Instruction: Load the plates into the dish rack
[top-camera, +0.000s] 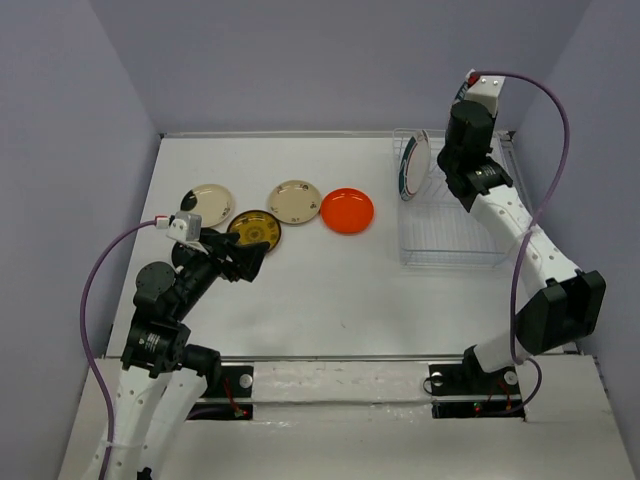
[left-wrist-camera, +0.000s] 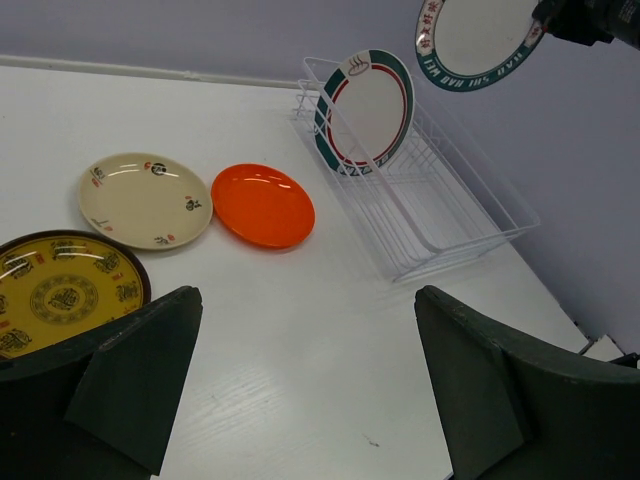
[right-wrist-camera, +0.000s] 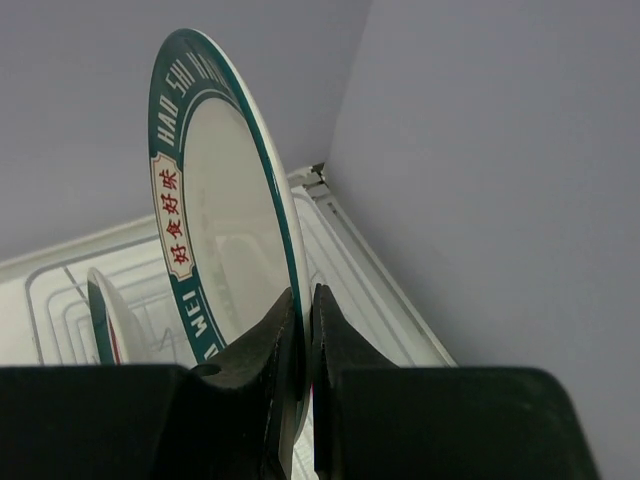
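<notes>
The open slot (top-camera: 433, 188) (right-wrist-camera: 164, 332) beside the standing plate lies below and left in the top view, so next my right gripper needs to move that way and down to release.
My right gripper (right-wrist-camera: 305, 330) is shut on the rim of a white plate with a dark teal lettered rim (right-wrist-camera: 215, 210) and holds it upright, high above the dish rack (top-camera: 455, 235); the plate also shows in the left wrist view (left-wrist-camera: 478, 40). A second white plate with a teal and red rim (top-camera: 413, 165) stands in the rack's left slots (left-wrist-camera: 365, 108). On the table lie two cream plates (top-camera: 206, 204) (top-camera: 294, 201), an amber-yellow plate (top-camera: 254, 229) and an orange-red plate (top-camera: 347, 210). My left gripper (top-camera: 250, 258) is open and empty, just over the near edge of the amber plate (left-wrist-camera: 65, 295).
The wire rack (left-wrist-camera: 440, 215) sits at the table's right side, close to the right wall. Grey walls enclose the table on the left, back and right. The right arm's purple cable (top-camera: 560, 130) loops above the rack.
</notes>
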